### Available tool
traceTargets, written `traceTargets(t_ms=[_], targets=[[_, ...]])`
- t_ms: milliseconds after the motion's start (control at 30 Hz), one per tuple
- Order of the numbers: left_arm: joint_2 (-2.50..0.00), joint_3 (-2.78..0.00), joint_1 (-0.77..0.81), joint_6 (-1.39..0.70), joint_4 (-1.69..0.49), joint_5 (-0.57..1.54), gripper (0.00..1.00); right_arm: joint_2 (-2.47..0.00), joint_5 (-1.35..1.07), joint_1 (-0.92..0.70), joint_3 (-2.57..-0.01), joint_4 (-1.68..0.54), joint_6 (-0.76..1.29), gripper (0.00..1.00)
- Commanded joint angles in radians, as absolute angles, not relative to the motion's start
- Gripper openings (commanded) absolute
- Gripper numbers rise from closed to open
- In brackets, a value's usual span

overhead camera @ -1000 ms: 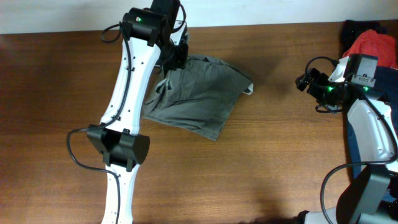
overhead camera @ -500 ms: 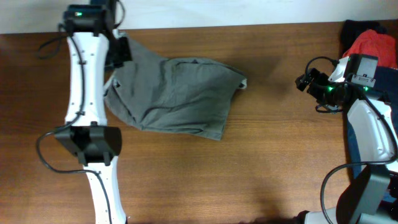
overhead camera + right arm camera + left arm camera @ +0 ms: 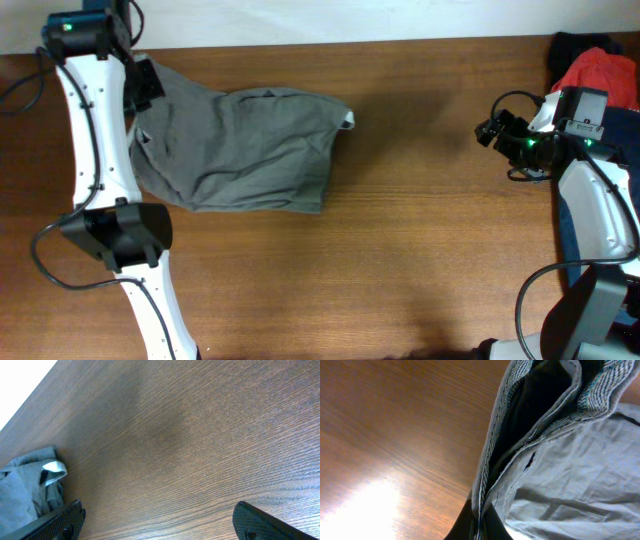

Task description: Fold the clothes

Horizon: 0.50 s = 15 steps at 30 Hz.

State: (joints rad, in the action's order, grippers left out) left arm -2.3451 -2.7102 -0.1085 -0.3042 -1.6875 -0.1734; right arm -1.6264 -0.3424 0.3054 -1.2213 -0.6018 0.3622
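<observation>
The robot's left gripper will next carry the pinched edge over the shorts (image 3: 240, 145) toward the label, to the right in the overhead view, and let go of it.
The grey-khaki shorts (image 3: 240, 145) lie bunched on the wooden table at the upper left, a small white label (image 3: 348, 119) at their right edge. My left gripper (image 3: 145, 85) is shut on the shorts' upper-left edge; in the left wrist view its dark fingers (image 3: 462, 527) pinch the ribbed hem of the shorts (image 3: 555, 455). My right gripper (image 3: 487, 130) is open and empty at the right side, well away from the shorts. In the right wrist view its two fingertips (image 3: 65, 519) stand wide apart over bare wood, with the shorts' label end (image 3: 35, 477) at far left.
A red-orange garment (image 3: 598, 68) and a dark garment (image 3: 570, 45) lie piled at the back right corner behind the right arm. The left arm's base (image 3: 115, 235) stands at the left. The table's far edge (image 3: 400, 40) meets a white wall.
My left gripper has dragged the shorts leftward along the back of the table, spreading them out. The right arm has not moved.
</observation>
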Motion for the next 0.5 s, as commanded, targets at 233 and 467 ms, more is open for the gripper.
traceTargets(t_ms=[233, 467], targets=[[-2.266, -2.729, -0.075, -0.325, -1.688, -0.233, 0.01, -1.623, -0.348, 0.308, -1.222, -0.602, 0.360, 0.99], [-2.266, -2.729, 0.014, -0.326, -1.683, -0.229, 0.01, -1.623, -0.348, 0.308, -1.222, -0.602, 0.360, 0.99]])
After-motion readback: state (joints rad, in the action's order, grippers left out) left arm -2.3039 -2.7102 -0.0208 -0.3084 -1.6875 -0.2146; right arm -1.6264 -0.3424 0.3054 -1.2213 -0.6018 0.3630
